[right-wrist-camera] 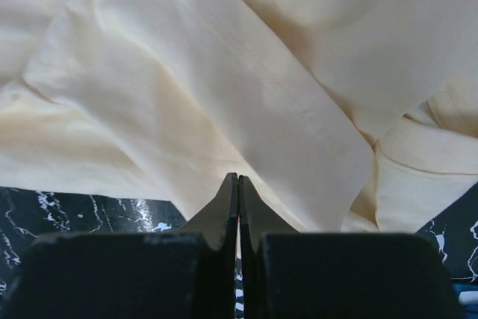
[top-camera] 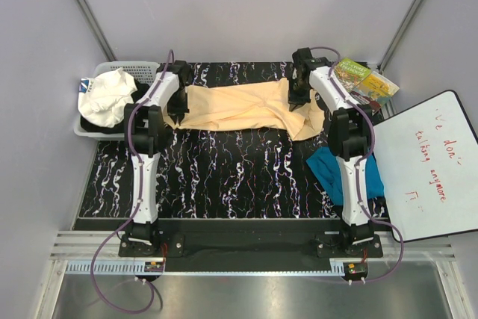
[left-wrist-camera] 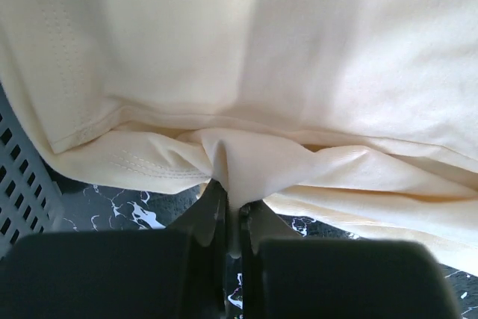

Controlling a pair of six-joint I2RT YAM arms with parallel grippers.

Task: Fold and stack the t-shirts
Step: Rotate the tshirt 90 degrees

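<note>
The basket stands close by, so next I will pull my left gripper back and to the right in the top view onto bare tabletop and let go of the t-shirt's end.
The pale peach-yellow t-shirt (top-camera: pixel 239 106) is stretched in a crumpled band across the far part of the black marbled table (top-camera: pixel 224 177). My left gripper (top-camera: pixel 178 116) is shut on its left end; in the left wrist view a bunched fold of the shirt (left-wrist-camera: pixel 261 57) runs down between the closed fingers of the gripper (left-wrist-camera: pixel 232 192). My right gripper (top-camera: pixel 297 104) is at its right end; in the right wrist view the gripper (right-wrist-camera: pixel 238 178) is closed at the shirt's (right-wrist-camera: pixel 187 72) edge. The teal-blue t-shirt (top-camera: pixel 332 169) lies crumpled at the right, partly under the right arm.
A white slatted basket (top-camera: pixel 142 69) with a white cloth (top-camera: pixel 107 96) stands at the far left, close to the left gripper. Colourful books (top-camera: pixel 366 80) lie at the far right. A whiteboard (top-camera: pixel 429 162) with red writing leans at the right edge.
</note>
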